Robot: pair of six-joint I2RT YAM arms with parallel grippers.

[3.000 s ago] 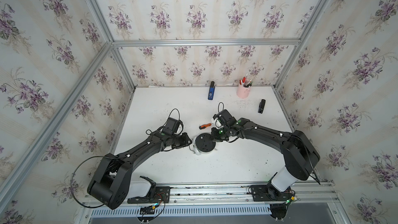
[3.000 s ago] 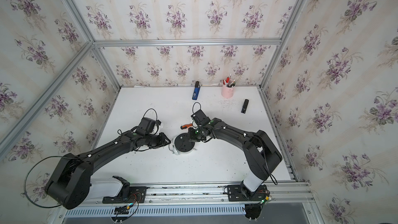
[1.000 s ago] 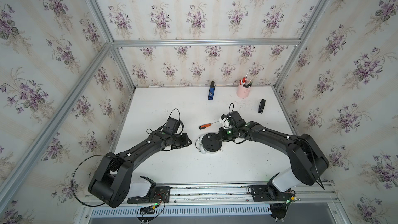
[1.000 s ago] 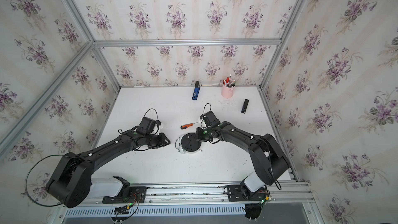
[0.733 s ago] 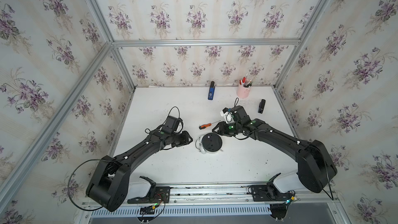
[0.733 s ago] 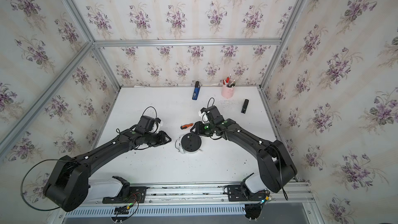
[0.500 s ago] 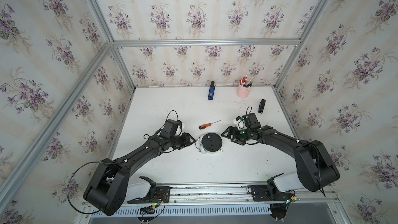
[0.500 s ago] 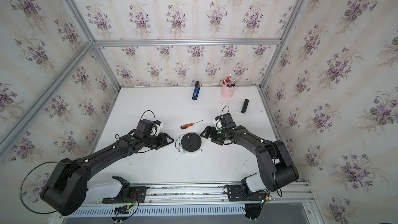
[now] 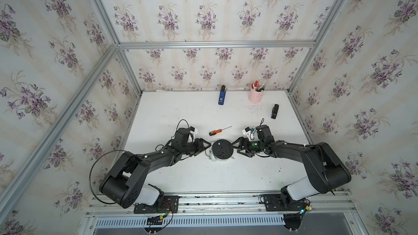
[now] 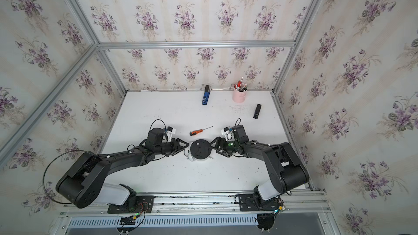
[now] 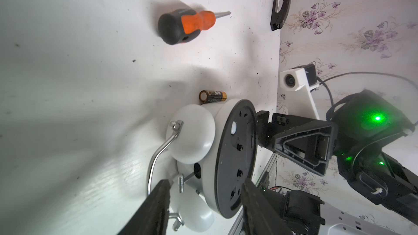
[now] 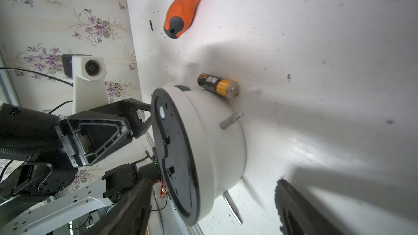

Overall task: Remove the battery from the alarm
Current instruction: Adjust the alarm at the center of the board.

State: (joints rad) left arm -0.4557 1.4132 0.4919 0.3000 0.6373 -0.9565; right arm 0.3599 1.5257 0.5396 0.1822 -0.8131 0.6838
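Observation:
The alarm's thin metal handle [image 9: 206,152] [image 11: 153,169] is lower than the back panel, so the robot's left gripper needs to go down beside the white bells next and close on that handle.
The alarm [image 9: 222,150] [image 10: 200,149] lies face down mid-table, black round back panel up, white bells toward my left arm. The battery [image 11: 212,96] [image 12: 217,84], black with a gold end, lies loose on the table against the alarm's far side; I cannot make it out in the top views. My left gripper [image 9: 208,149] [image 10: 185,149] [image 11: 205,200] is open at the alarm's left edge, its fingers on either side of the handle and rim without gripping. My right gripper [image 9: 235,148] [image 10: 214,147] [image 12: 212,209] is open wide at the alarm's right edge.
An orange-and-black screwdriver [image 9: 218,130] [image 11: 181,25] [image 12: 187,3] lies just behind the alarm. At the back stand a blue device [image 9: 222,96] and a pink cup of pens [image 9: 255,94]. A black stapler-like block [image 9: 274,111] lies at the back right. Walls enclose three sides.
My right gripper was shut at the alarm's back; it pulled away, opened wide and came round to the alarm's right side. My left gripper opened wider and moved right to the alarm's left edge.

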